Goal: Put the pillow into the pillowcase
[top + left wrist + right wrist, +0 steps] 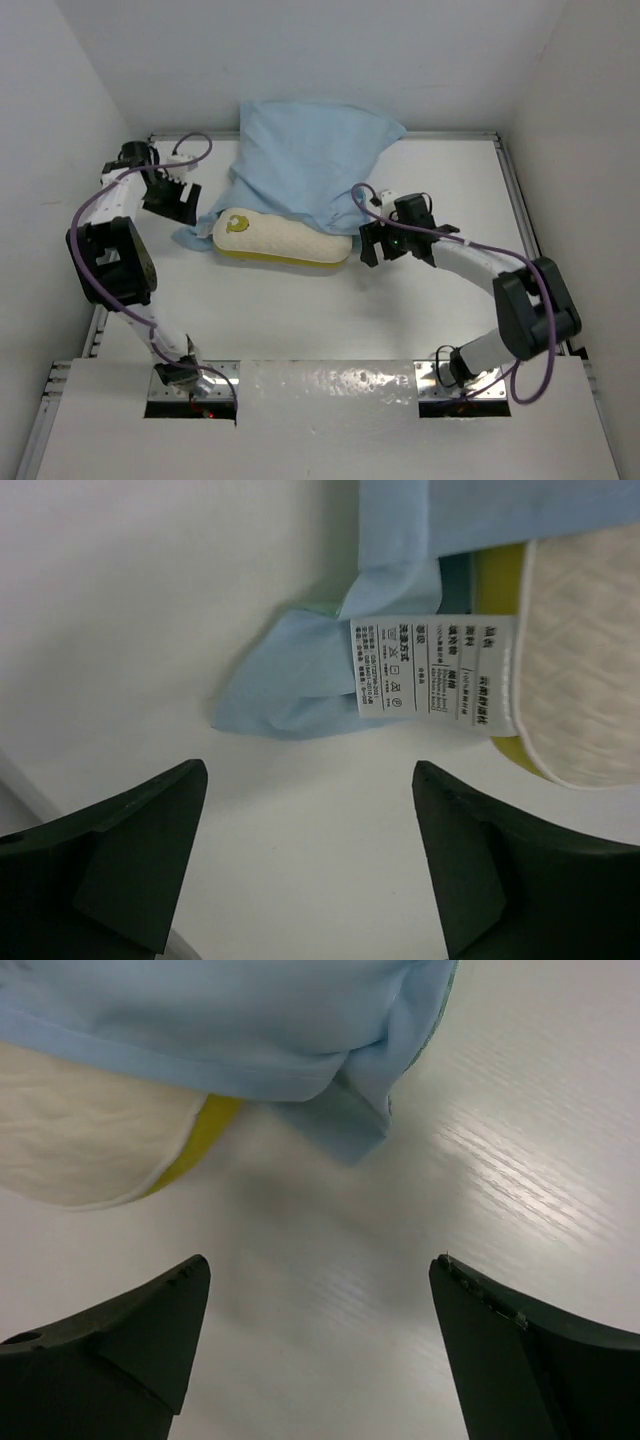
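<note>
The right gripper moves down and to the left in the top view next and closes on the pillowcase's near corner, since it pokes out past the pillow's end.
The cream-white pillow with a yellow side band and a yellow-green emblem lies mid-table. The light blue pillowcase is draped over its far side and spreads toward the back wall. My left gripper is open and empty just left of the pillow's emblem end. In the left wrist view a pillowcase corner with a white care label lies ahead, beside the pillow. My right gripper is open and empty at the pillow's right end. The right wrist view shows the pillowcase over the pillow.
White walls close in the table at the back and on both sides. A metal rail runs along the right edge. Purple cables loop off both arms.
</note>
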Robot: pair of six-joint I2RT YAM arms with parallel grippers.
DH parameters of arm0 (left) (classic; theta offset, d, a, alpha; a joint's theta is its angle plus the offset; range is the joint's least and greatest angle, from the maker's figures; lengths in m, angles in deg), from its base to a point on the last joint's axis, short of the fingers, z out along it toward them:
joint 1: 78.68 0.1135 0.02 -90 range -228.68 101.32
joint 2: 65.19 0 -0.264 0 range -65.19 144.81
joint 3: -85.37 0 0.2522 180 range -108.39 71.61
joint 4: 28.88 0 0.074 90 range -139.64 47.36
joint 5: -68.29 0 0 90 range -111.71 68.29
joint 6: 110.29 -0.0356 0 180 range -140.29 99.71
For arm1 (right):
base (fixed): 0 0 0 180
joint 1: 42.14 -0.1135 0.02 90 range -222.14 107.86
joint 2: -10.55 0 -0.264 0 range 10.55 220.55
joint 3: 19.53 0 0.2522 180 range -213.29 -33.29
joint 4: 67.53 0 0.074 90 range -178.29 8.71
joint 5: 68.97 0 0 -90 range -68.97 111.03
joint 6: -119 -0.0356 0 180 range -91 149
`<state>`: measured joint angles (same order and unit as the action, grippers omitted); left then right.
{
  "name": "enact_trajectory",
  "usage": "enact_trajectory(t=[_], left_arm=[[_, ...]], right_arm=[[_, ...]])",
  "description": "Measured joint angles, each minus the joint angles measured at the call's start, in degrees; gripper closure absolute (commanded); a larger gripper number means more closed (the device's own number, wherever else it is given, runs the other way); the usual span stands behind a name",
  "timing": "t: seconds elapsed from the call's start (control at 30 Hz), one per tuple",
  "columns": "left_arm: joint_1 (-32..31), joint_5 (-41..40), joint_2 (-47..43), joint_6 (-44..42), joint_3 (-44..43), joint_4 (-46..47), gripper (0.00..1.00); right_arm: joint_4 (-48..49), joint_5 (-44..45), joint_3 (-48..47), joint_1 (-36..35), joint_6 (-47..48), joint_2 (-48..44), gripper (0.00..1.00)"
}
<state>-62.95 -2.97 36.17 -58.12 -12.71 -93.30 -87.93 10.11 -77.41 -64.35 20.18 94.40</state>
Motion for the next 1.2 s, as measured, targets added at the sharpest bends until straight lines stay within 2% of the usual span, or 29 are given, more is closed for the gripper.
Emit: enact_trajectory(t=[0.13, 0.2, 0.37, 0.5, 0.57, 0.6, 0.63, 0.7, 0.73, 0.77, 0.8, 0.9, 1.0, 1.13, 1.2], left_arm=[[0.35, -1.2, 5.51, -1.05, 2.89, 0.61, 0.15], [0.35, -1.05, 6.56, -1.16, 3.87, 2.29, 0.09], [0.35, -1.03, 8.85, 0.85, 6.4, 10.19, 0.09], [0.35, -2.03, 12.76, 2.62, 6.1, 16.04, 0.09], [0.35, -1.77, 13.09, 2.99, 6.12, 17.73, 0.12], [0.35, -1.6, 13.4, 2.91, 6.05, 17.97, 0.15], [0.35, -0.83, 13.53, 2.89, 5.88, 17.92, 0.33], [0.35, 1.38, 14.19, 2.29, 5.01, 17.16, 0.51], [0.35, 3.34, 14.67, 1.75, 4.28, 16.06, 0.75], [0.42, 5.77, 15.04, 0.66, 3.69, 14.67, 0.94], [0.44, 8.46, 15.37, -1.4, 3.34, 12.15, 1.0], [0.39, 16.24, 15.63, -10.36, 3.1, 0.63, 1.0], [0.44, 22.91, 14.69, -18.58, 3.15, -11.21, 1.0], [1.51, 31.82, 6.73, -21.94, 1.79, -20.02, 1.0], [2.08, 36.3, 0.39, -18.97, -8.66, -21.38, 1.0]], right_arm=[[3.3, 1.64, -0.26, -0.42, -1.97, 7.26, 0.11], [6.4, 2.6, -0.28, -0.42, -2.86, 8.52, 0.12], [9.51, 2.25, -3.48, -0.37, -3.5, 14.32, 0.16], [13.0, 1.51, -4.98, -0.39, -4.81, 18.64, 0.24], [15.26, 0.04, -5.81, -0.39, -5.73, 20.26, 0.44], [16.98, -0.87, -6.1, -0.35, -6.86, 21.27, 0.54], [18.71, -1.68, -6.25, -0.37, -7.82, 22.25, 0.71], [21.81, -3.34, -6.49, -0.37, -10.05, 23.74, 0.95], [22.49, -4.02, -6.36, -0.37, -11.04, 24.09, 1.0], [23.39, -4.76, -6.12, -0.35, -12.13, 24.24, 1.0], [24.61, -5.51, -5.07, -0.37, -13.14, 24.17, 1.0], [26.95, -8.28, -0.15, -0.35, -15.1, 20.85, 1.0], [23.89, -13.25, 4.15, -1.01, -16.02, 12.44, 1.0], [17.92, -20.98, 3.34, -4.2, -19.58, -4.79, 1.0], [18.34, -24.81, -1.92, -4.76, -23.26, -10.54, 1.0]])
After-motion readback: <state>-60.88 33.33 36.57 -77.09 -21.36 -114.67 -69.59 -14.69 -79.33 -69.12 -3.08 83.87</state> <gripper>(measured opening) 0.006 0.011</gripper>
